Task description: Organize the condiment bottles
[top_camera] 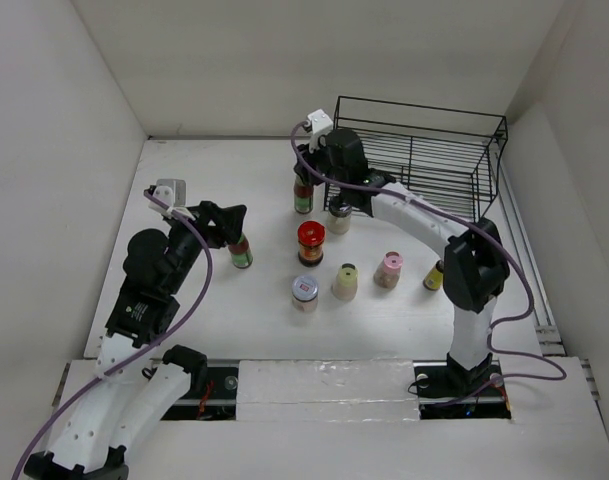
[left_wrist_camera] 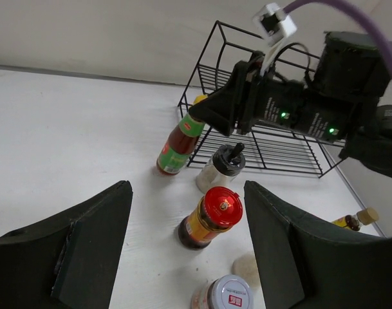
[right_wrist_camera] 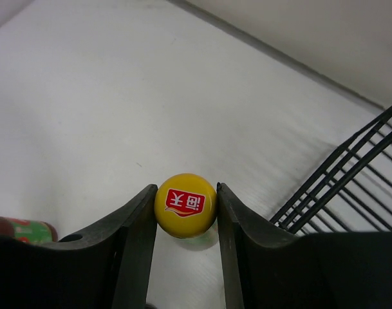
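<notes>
The right gripper will rise and move outward over the rack's nearest back corner [top_camera: 366, 133], then go down and let go of the dark sauce bottle, since that corner is to the gripper's right in the top view.
My right gripper [top_camera: 307, 168] [right_wrist_camera: 186, 192] is shut on the yellow cap [right_wrist_camera: 185, 205] of a dark sauce bottle [top_camera: 303, 194] [left_wrist_camera: 179, 144] with a green label, left of the rack. My left gripper [top_camera: 234, 216] [left_wrist_camera: 187, 188] is open and empty, with another green-labelled bottle [top_camera: 241, 251] [right_wrist_camera: 23, 229] just near it. In the middle stand a grey-capped shaker [top_camera: 339, 216] [left_wrist_camera: 222, 167], a red-lidded jar [top_camera: 311, 242] [left_wrist_camera: 212, 216], a silver-lidded jar [top_camera: 304, 292] [left_wrist_camera: 230, 293], a cream shaker [top_camera: 344, 282], a pink-capped shaker [top_camera: 388, 270] and a small brown-capped bottle [top_camera: 434, 276] [left_wrist_camera: 354, 220] with a yellow label.
A black wire rack [top_camera: 429, 150] [left_wrist_camera: 273, 141] [right_wrist_camera: 350, 187] stands at the back right against the wall. White walls close in the table on the left, back and right. My right arm [top_camera: 424, 225] stretches over the table from the near right.
</notes>
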Tool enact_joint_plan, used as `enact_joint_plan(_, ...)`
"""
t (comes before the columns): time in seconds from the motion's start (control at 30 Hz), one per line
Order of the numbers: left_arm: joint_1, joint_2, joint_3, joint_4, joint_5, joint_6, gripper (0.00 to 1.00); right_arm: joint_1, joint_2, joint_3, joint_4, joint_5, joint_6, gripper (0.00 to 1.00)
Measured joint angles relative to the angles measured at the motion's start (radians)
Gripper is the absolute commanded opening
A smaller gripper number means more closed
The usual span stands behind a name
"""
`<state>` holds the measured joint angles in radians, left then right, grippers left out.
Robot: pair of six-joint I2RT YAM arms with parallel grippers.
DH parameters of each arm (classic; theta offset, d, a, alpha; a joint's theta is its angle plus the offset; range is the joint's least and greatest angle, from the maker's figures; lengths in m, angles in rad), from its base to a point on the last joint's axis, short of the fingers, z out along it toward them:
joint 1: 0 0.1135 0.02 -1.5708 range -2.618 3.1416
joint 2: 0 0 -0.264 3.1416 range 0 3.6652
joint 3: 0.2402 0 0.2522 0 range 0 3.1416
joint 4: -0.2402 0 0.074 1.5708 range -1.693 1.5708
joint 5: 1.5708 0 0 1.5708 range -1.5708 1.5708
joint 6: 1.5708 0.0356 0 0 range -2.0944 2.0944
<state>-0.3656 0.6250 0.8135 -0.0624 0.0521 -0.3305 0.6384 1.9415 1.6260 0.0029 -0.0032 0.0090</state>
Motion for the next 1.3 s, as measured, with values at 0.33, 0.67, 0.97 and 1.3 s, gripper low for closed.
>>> enact_joint_plan(0.33,0.000,-0.001,0.000,0.000,0.000,0.000,0.66,-0.043,-0.093,0.287,-0.009,-0.089,0.050,0.14)
enact_joint_plan(0.67,0.000,-0.007,0.000,0.000,0.000,0.000,0.66,-0.179,-0.037,0.670,0.018,-0.061,0.079,0.14)
enact_joint_plan(0.97,0.000,-0.006,0.000,0.001,0.000,0.000,0.66,-0.276,0.095,0.865,0.019,-0.014,0.074,0.14)
enact_joint_plan(1.3,0.000,-0.005,0.000,0.002,0.005,0.000,0.66,-0.310,0.163,0.865,0.006,0.000,0.074,0.14)
